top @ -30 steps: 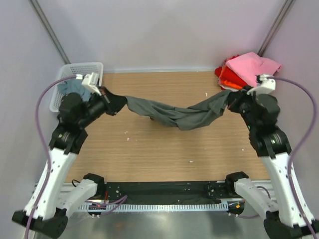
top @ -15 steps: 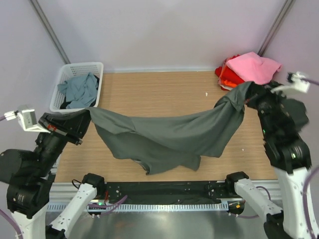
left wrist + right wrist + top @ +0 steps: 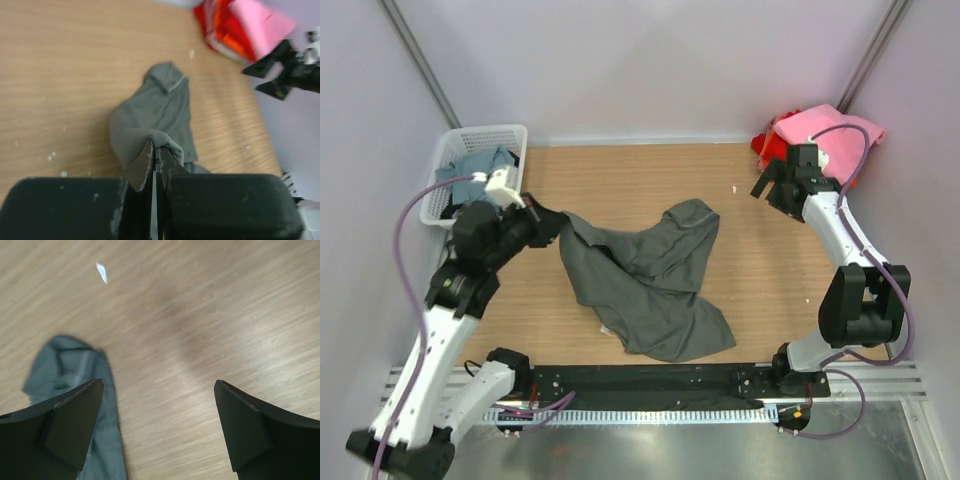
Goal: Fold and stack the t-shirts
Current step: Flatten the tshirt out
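Note:
My right gripper moves down and back onto the t-shirt's upper-layer corner next, since it lies below the gripper and to its left in the top view.
A dark charcoal-grey t-shirt lies crumpled across the middle of the wooden table. My left gripper is shut on its left edge, and in the left wrist view the cloth is pinched between the closed jaws. My right gripper hangs open and empty at the far right, apart from the shirt; the right wrist view shows the shirt's end lying under its left finger. A pile of pink t-shirt, red and orange shirts sits in the far right corner.
A white lattice basket at the far left holds a teal-grey shirt. Small white specks dot the table. Grey walls close in the back and sides.
The right gripper has opened and let go of the grey shirt, then drawn back to the far right. The shirt, stretched in the air between both grippers, has dropped onto the table.

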Available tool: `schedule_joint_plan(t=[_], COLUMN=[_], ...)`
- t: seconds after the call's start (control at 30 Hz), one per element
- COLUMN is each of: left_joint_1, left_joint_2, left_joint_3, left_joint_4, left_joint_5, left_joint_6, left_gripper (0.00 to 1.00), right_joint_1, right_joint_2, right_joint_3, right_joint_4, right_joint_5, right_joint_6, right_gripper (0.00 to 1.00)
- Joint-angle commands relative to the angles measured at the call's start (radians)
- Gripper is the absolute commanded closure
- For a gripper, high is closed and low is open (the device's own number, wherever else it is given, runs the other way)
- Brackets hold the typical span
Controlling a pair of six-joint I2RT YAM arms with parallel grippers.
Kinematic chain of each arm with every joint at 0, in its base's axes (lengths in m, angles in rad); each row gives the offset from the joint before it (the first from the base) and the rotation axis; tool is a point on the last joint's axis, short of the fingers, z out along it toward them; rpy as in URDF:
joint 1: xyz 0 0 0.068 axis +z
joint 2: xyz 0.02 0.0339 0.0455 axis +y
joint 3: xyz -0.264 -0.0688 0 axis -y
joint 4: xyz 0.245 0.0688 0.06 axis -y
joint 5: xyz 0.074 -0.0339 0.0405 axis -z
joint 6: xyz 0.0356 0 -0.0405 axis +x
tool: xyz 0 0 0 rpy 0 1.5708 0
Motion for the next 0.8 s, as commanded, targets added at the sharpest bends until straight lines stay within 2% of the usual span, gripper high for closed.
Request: schedule_joint_plan(t=[0.0,0.17,0.23,0.3,0.43,0.6,0.77], left_joint_1=[0.001,0.001,0.000,0.001,0.001,0.001,0.001], left_joint_2=[0.123,0.250,0.296,0.324,0.365,0.346,0.346], left_joint_3=[-0.071,-0.137,-0.163,-0.174,-0.175,-0.192,-0.197], left_joint_4=[0.107,0.214,0.252,0.270,0.279,0.285,0.288], left_joint_5=[-0.006,-0.014,-0.017,-0.018,-0.014,-0.034,-0.029], left_joint_6=[-0.015,-0.069,-0.075,-0.083,-0.075,-0.075,-0.077], left_gripper=[1.00,1.00,1.00,1.00,1.00,1.00,1.00], right_joint_1=[0.004,0.039,0.108,0.166,0.367,0.472,0.541], right_joint_2=[-0.141,-0.323,-0.360,-0.350,-0.304,-0.223,-0.196], right_joint_3=[-0.110,-0.327,-0.408,-0.430,-0.471,-0.557,-0.580], right_joint_4=[0.033,0.113,0.156,0.165,0.196,0.254,0.281], right_joint_5=[-0.086,-0.285,-0.322,-0.318,-0.295,-0.257,-0.218], right_joint_6=[0.031,0.124,0.152,0.181,0.236,0.273,0.305], right_gripper=[0.00,0.01,0.08,0.14,0.23,0.40,0.43])
